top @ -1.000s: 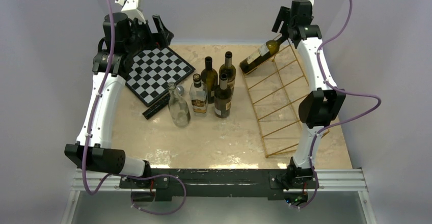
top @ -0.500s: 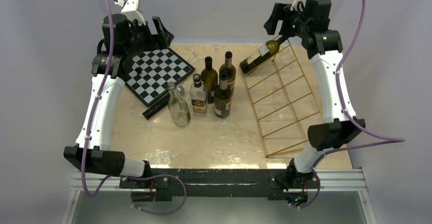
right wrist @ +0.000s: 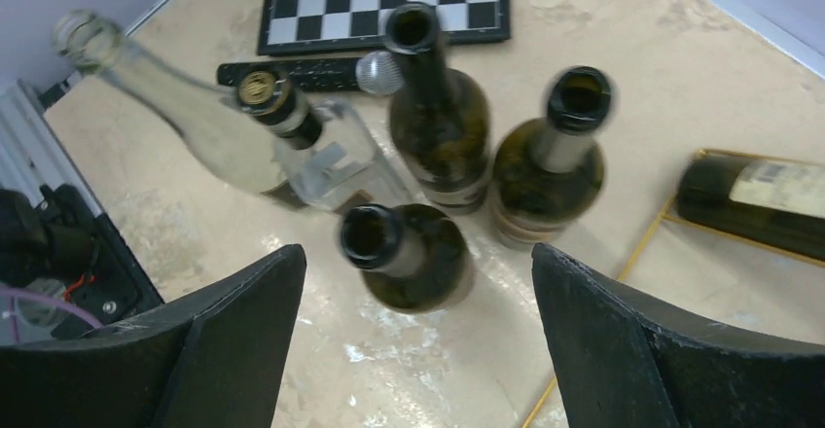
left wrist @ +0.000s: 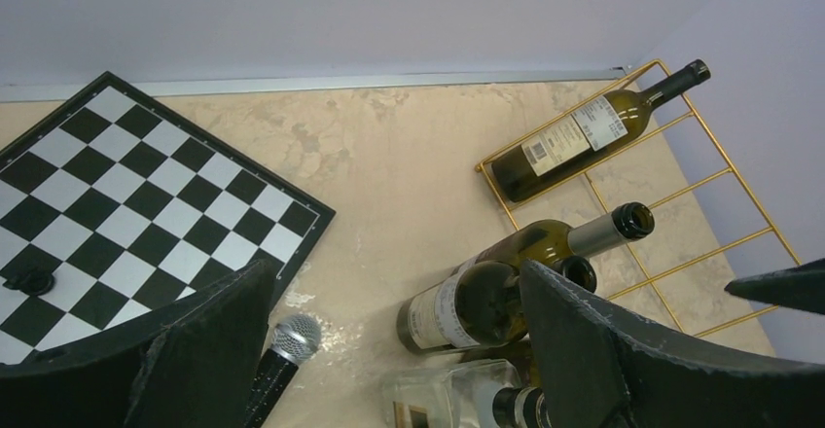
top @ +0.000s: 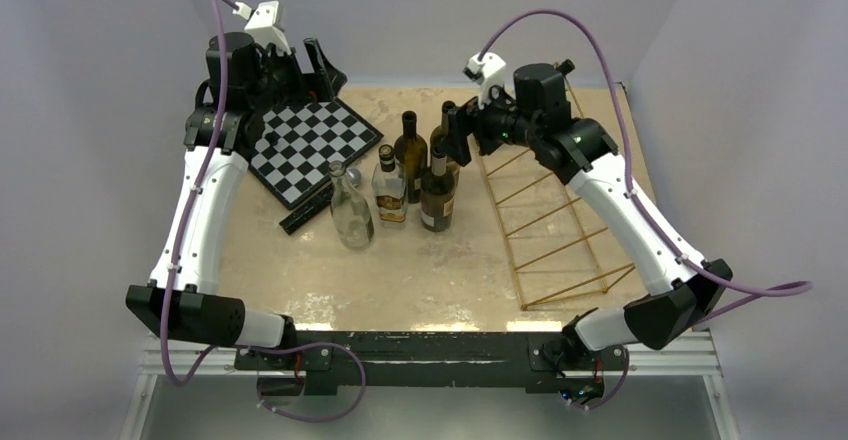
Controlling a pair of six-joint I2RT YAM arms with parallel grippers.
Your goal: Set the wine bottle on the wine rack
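Next, my right gripper shifts to the left in the top view and down around the nearest bottle's neck, since it stands below the gripper on that side.
The gold wire wine rack lies on the right of the table. One green wine bottle lies in its far slot; it also shows in the right wrist view, and my right arm hides it in the top view. Three dark wine bottles stand mid-table: and one partly behind my right gripper. My right gripper is open and empty, hovering over these bottles; the nearest bottle sits below its spread fingers. My left gripper is open and empty at the far left, above the chessboard.
A black-and-white chessboard lies at the far left. A clear tall bottle and a square clear bottle stand beside the dark ones. A microphone lies by the board's near edge.
My right arm has swung left and slightly up from the rack's far end, leaving the green bottle in the rack, to above the standing bottles. The left arm has not moved.
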